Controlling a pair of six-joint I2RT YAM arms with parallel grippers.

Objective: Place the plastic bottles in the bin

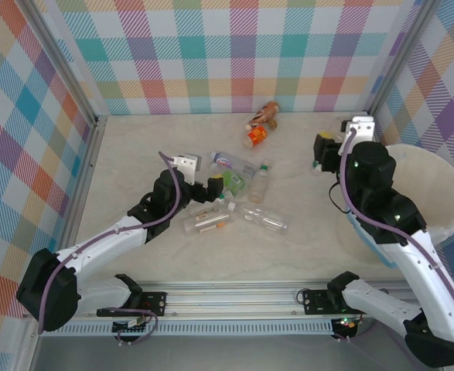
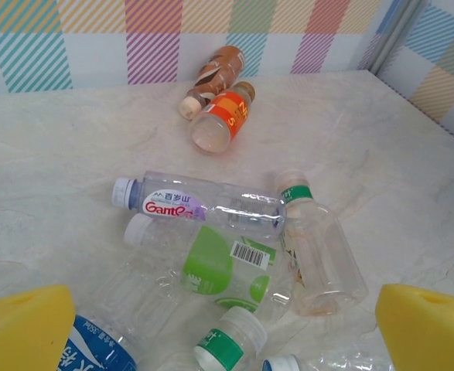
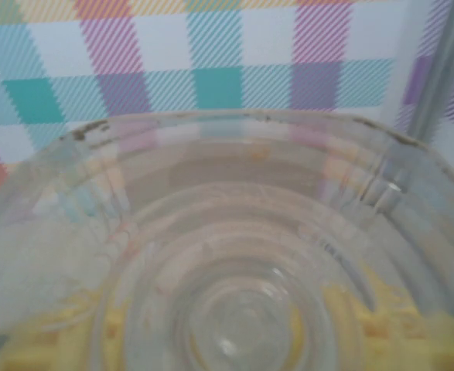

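I will swing my right gripper with the clear bottle over the cream bin (image 1: 443, 193) next and then release the bottle, because it still hangs beside the bin.
Several plastic bottles lie in a loose pile mid-table: a clear one with a purple and red label (image 2: 199, 205), a green-labelled one (image 2: 211, 270), a stubby clear one with a green neck band (image 2: 315, 247) and a blue-labelled one (image 2: 95, 349). An orange bottle (image 1: 256, 135) and a brown bottle (image 1: 269, 110) lie together near the back wall. My left gripper (image 1: 199, 182) hovers open over the pile, its yellow pads (image 2: 25, 328) wide apart and holding nothing. My right gripper (image 1: 323, 151) is shut on a clear plastic bottle (image 3: 234, 255), just left of the cream bin (image 1: 443, 193).
Plaid walls with metal corner posts (image 1: 83, 100) enclose the table on three sides. A long clear bottle (image 1: 264, 220) and one with a brown label (image 1: 207, 222) lie at the pile's near side. Bare tabletop (image 1: 312, 239) stretches between the pile and the bin.
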